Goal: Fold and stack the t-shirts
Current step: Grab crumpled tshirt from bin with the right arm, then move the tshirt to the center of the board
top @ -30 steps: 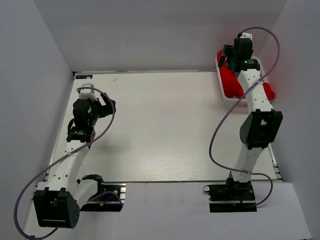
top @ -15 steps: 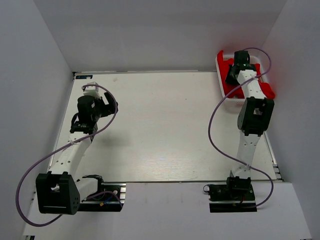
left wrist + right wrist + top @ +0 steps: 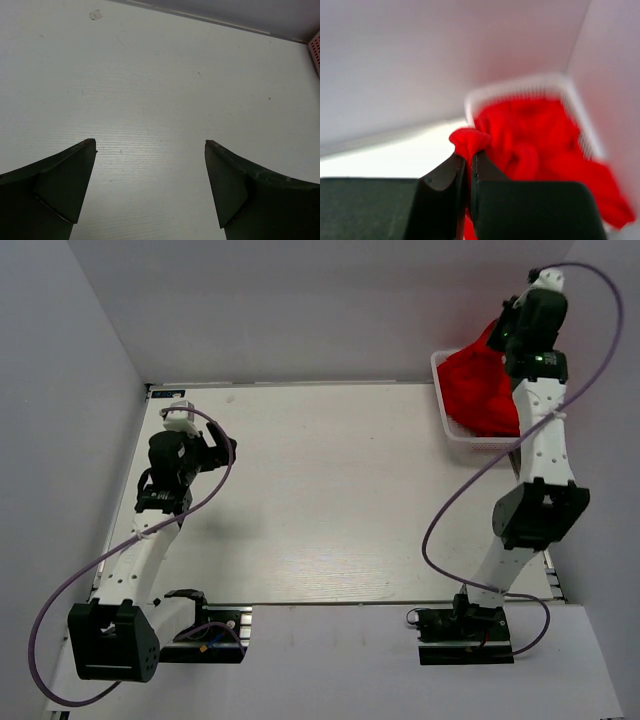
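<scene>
Next, my right gripper will swing the t-shirt to the table's bare middle, below the gripper and to its left in the top view, lower the t-shirt and release it.
Bright red t-shirts (image 3: 485, 390) fill the white lattice basket (image 3: 442, 410) at the table's far right corner. My right gripper (image 3: 503, 332) is raised above the basket, shut on a pinch of red t-shirt fabric that rises in a peak from the pile. In the right wrist view the gripper (image 3: 470, 159) has a fold of the red t-shirt (image 3: 469, 140) bulging above its closed jaws, and the rest of the t-shirts (image 3: 540, 145) lie in the basket (image 3: 520, 87) beyond. My left gripper (image 3: 215, 450) hovers over the left side of the table, and the left wrist view shows the gripper (image 3: 150, 145) open and empty.
The white table (image 3: 330, 490) lies between the arms. Grey walls close in the back and both sides. The basket edge (image 3: 315, 50) shows at the far right of the left wrist view. A purple cable (image 3: 440, 500) loops beside the right arm.
My right gripper has shut on t-shirt fabric in the basket and risen, pulling a peak of red cloth up with it. The left arm has barely shifted.
</scene>
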{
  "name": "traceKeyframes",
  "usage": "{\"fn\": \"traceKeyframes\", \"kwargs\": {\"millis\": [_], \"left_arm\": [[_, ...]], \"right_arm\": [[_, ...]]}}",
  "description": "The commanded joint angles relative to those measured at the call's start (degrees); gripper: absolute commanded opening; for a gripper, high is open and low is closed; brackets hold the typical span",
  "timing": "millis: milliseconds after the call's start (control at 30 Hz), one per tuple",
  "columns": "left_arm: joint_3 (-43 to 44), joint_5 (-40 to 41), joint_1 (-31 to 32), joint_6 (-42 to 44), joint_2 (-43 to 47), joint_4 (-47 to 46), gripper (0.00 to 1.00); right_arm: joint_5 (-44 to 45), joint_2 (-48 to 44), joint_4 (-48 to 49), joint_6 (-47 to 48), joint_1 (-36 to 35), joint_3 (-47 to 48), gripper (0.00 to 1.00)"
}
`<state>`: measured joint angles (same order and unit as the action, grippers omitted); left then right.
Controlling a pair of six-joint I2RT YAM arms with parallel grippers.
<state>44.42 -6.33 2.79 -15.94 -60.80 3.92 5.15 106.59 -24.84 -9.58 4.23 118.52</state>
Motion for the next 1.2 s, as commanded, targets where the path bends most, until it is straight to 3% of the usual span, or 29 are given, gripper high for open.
{"fn": "traceKeyframes", "kwargs": {"millis": [0,167,267,467,600,733,833,867,900,1067,1167], "left_arm": [[2.25,-1.93,-0.24,0.30,2.96,-0.58,1.00],[2.25,-5.00,-0.24,-0.23,4.10,-0.58,1.00],[2.25,-7.02,-0.24,-0.84,4.11,-0.58,1.00],[1.72,-11.16,-0.24,-3.30,5.24,-0.58,1.00],[1.19,-11.87,-0.24,-4.62,6.39,2.13,1.00],[1.19,-10.55,-0.24,-7.25,8.40,5.12,1.00],[-1.25,-11.16,-0.24,-9.88,9.20,4.17,1.00],[-1.97,-11.68,-0.24,-10.42,9.99,3.55,1.00],[-2.67,-12.39,-0.24,-10.42,9.99,3.03,1.00],[-3.91,-15.02,-0.24,-11.21,8.16,3.02,1.00],[-3.91,-16.34,0.28,-11.21,6.22,3.02,1.00]], "right_arm": [[-4.52,-7.61,11.92,2.64,-0.18,3.89,0.00],[-17.95,-8.76,15.16,1.85,-0.45,9.18,0.00],[-26.12,-9.64,22.27,-1.31,-0.54,9.54,0.00],[-42.47,-9.29,35.64,-16.15,-2.29,13.49,0.00],[-54.50,-12.79,38.19,-21.61,-4.14,9.03,0.00],[-59.64,-21.93,44.00,-20.32,-11.16,-13.80,0.00],[-54.29,-29.32,44.26,-15.30,-15.37,-32.26,0.00],[-51.67,-31.07,45.66,-13.90,-16.96,-43.17,0.00],[-51.29,-32.39,46.71,-13.71,-18.37,-46.85,0.00],[-47.52,-30.57,48.06,-13.28,-23.55,-68.46,0.01],[-44.46,-27.40,39.84,-8.81,-24.79,-70.09,0.35]]}}
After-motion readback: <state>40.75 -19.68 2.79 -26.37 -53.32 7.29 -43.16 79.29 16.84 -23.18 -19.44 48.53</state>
